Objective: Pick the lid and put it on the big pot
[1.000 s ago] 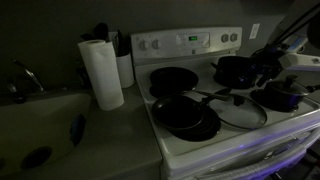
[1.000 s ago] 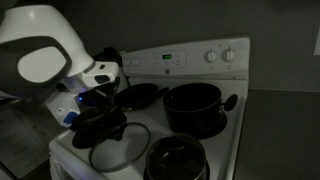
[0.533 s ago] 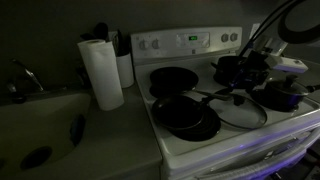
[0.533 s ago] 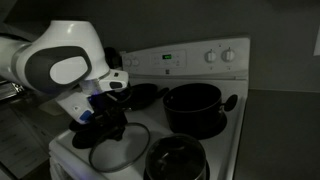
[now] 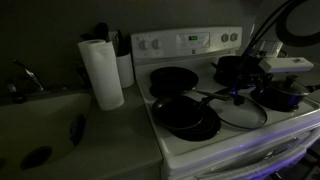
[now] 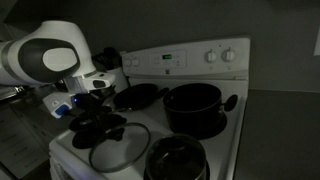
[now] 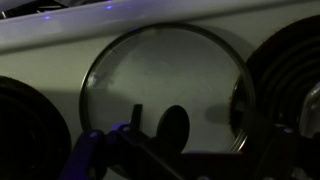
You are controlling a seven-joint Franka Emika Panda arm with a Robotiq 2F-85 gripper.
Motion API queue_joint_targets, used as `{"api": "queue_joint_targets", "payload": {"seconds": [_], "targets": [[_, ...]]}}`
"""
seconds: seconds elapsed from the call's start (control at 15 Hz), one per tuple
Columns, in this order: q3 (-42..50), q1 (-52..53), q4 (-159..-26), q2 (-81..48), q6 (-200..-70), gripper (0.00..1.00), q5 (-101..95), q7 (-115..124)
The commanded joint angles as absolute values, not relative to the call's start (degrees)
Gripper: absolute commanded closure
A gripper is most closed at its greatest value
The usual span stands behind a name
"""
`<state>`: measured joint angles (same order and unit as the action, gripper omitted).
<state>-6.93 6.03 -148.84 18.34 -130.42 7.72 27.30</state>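
Note:
The lid's dark knob point(image 7: 173, 126) already shows between my spread fingers in the wrist view, so next I need to lower my gripper over the knob and close them around it.
The glass lid point(image 7: 160, 75), with its thin metal rim, lies flat on the white stovetop. It fills the wrist view, and its dark knob point(image 7: 172, 128) shows near the bottom. It also shows at the stove's front in both exterior views point(image 5: 240, 113) point(image 6: 120, 146). My gripper point(image 7: 195, 135) hovers just above the lid, near the knob. Its fingers look spread and empty. It also shows in both exterior views point(image 5: 243, 91) point(image 6: 98, 106). The big pot point(image 6: 192, 106), wide and black, stands uncovered on a rear burner, and also shows in an exterior view point(image 5: 173, 80).
A black frying pan point(image 5: 186, 118) point(image 6: 175, 160) sits beside the lid. A small dark pot point(image 5: 280, 96) and another pot point(image 5: 235, 68) stand close to my arm. A paper towel roll point(image 5: 101, 72) stands on the counter by the sink. The scene is dim.
My arm has come down over the lid from higher up near it. The lid and pots have not moved.

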Motion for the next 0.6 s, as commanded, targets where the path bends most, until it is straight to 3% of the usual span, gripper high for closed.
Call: {"api": "queue_joint_targets", "payload": {"seconds": [0.0, 0.53], "targets": [[-8.22, 4.04, -150.44, 17.82, -133.75, 0.0, 5.92, 28.48], [-7.02, 3.57, -153.15, 14.76, -140.23, 0.0, 7.49, 26.84]]}}
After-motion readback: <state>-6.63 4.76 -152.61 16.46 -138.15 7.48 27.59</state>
